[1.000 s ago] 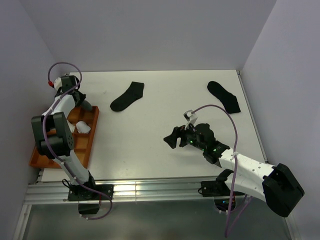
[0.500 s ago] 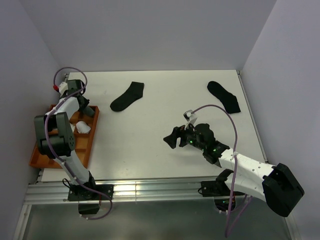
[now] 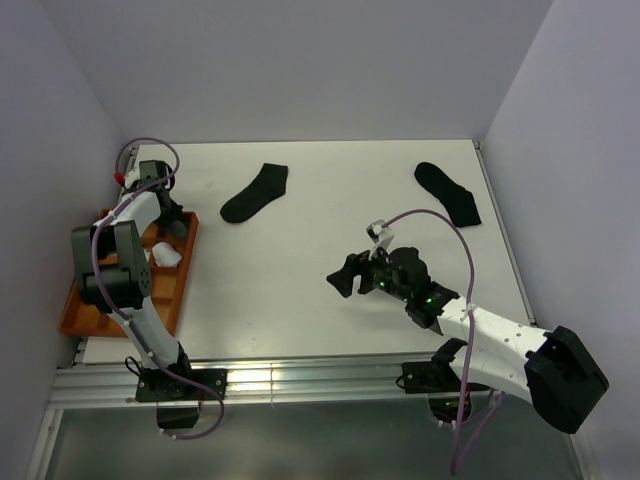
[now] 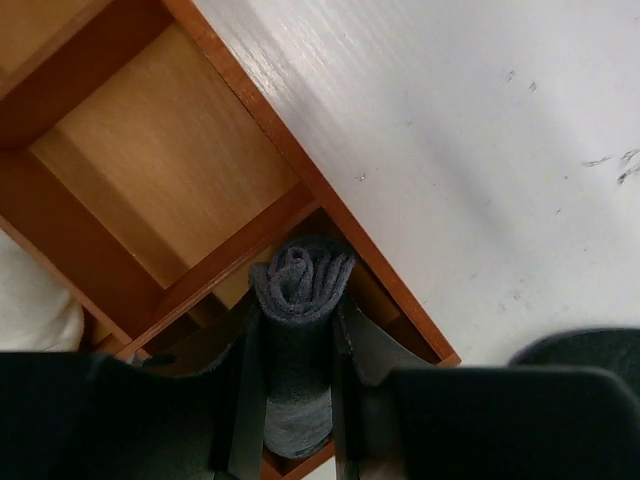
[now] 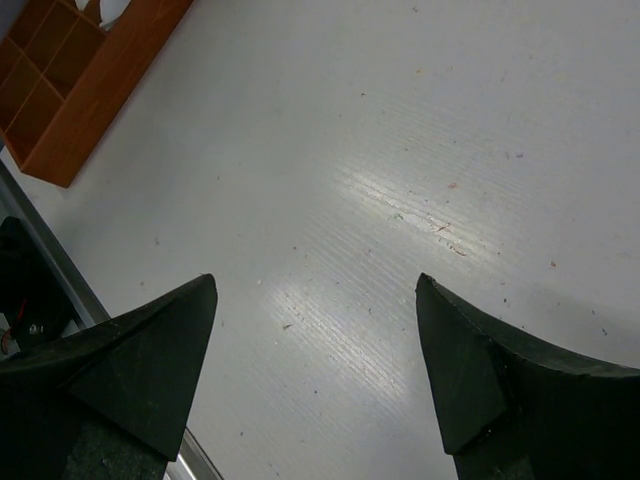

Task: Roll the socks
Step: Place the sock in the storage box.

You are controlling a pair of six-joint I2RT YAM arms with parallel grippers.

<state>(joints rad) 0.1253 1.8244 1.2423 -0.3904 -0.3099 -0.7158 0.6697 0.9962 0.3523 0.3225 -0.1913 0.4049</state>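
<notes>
The rolled dark grey sock lines up between the sides of the orange tray's corner section, so next my left gripper should lower into it and open there.
My left gripper [image 4: 293, 312] is shut on a rolled dark grey sock [image 4: 300, 285] and holds it over the corner compartment of the orange tray [image 4: 330, 205]. From above, the left gripper [image 3: 174, 224] sits at the tray's far right corner. Two dark socks lie flat on the table, one at the back middle [image 3: 255, 193] and one at the back right [image 3: 448, 192]. A white rolled sock [image 3: 165, 255] lies in the tray, its edge [image 4: 35, 310] also showing in the left wrist view. My right gripper [image 3: 345, 278] hovers open over bare table, nothing between its fingers [image 5: 315, 300].
The orange tray [image 3: 183, 275] with its dividers stands at the table's left edge, also seen far off in the right wrist view [image 5: 90, 95]. The table's near edge and metal rail [image 3: 300, 380] run below both arms. Walls close in on the left, back and right.
The left wrist has shifted slightly right and nearer with the rolled sock, settling over the tray's corner. The right arm has not moved.
</notes>
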